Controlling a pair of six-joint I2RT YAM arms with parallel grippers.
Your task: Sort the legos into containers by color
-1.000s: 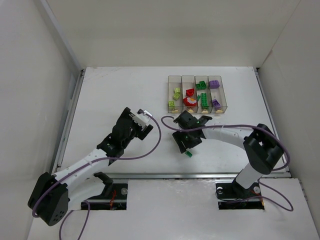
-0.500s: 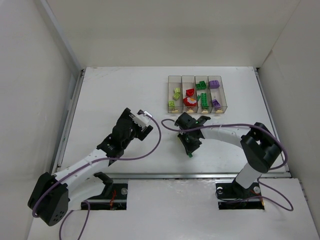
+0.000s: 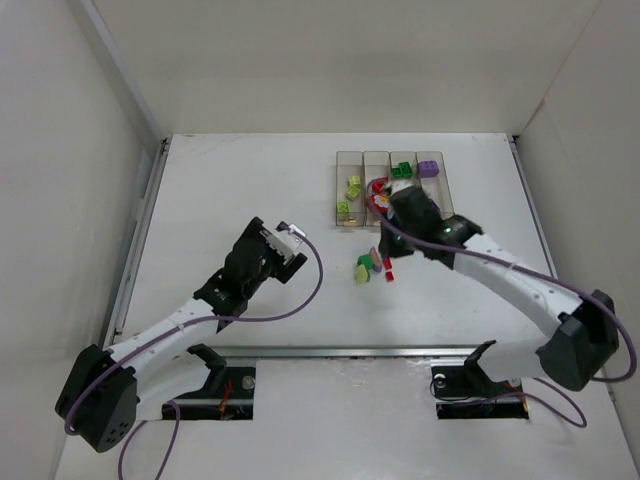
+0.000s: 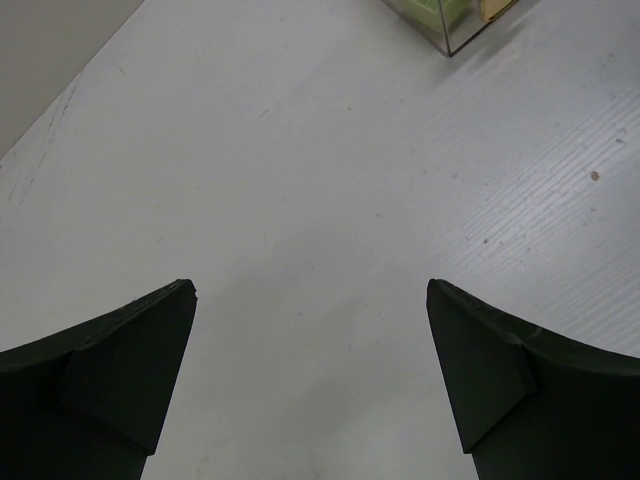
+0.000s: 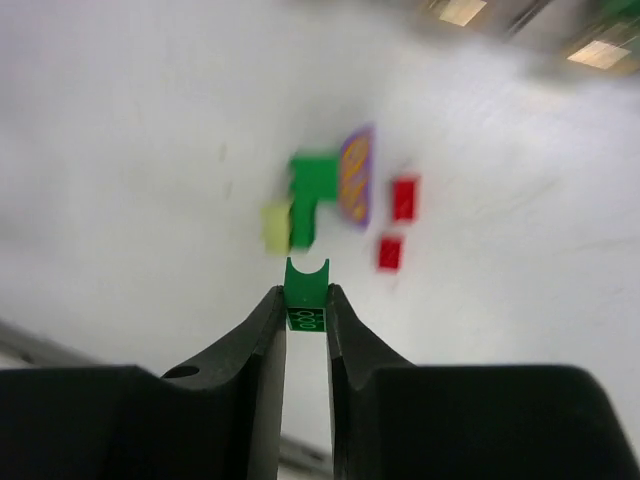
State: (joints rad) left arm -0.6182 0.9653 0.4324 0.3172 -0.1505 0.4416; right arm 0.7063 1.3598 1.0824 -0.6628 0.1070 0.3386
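My left gripper should move across and down onto the pale yellow-green lego, because it is below my open fingers and to their right in the top view.
My right gripper is shut on a small green lego and holds it in the air. In the top view the right gripper hangs over the near end of the containers, a row of four clear bins holding sorted bricks. On the table below lie loose legos: a pale yellow-green one, a green one, a purple one and two red ones. That clump sits just in front of the bins. My left gripper stands open over bare table, nothing between its fingers.
White walls close in the table on the left, back and right. A corner of the containers shows at the top of the left wrist view. The left arm lies across the table's left half, its purple cable looping beside it.
My right gripper closed on the green lego near the front, lifted it and swung back toward the containers, uncovering the loose clump. The left arm has not moved.
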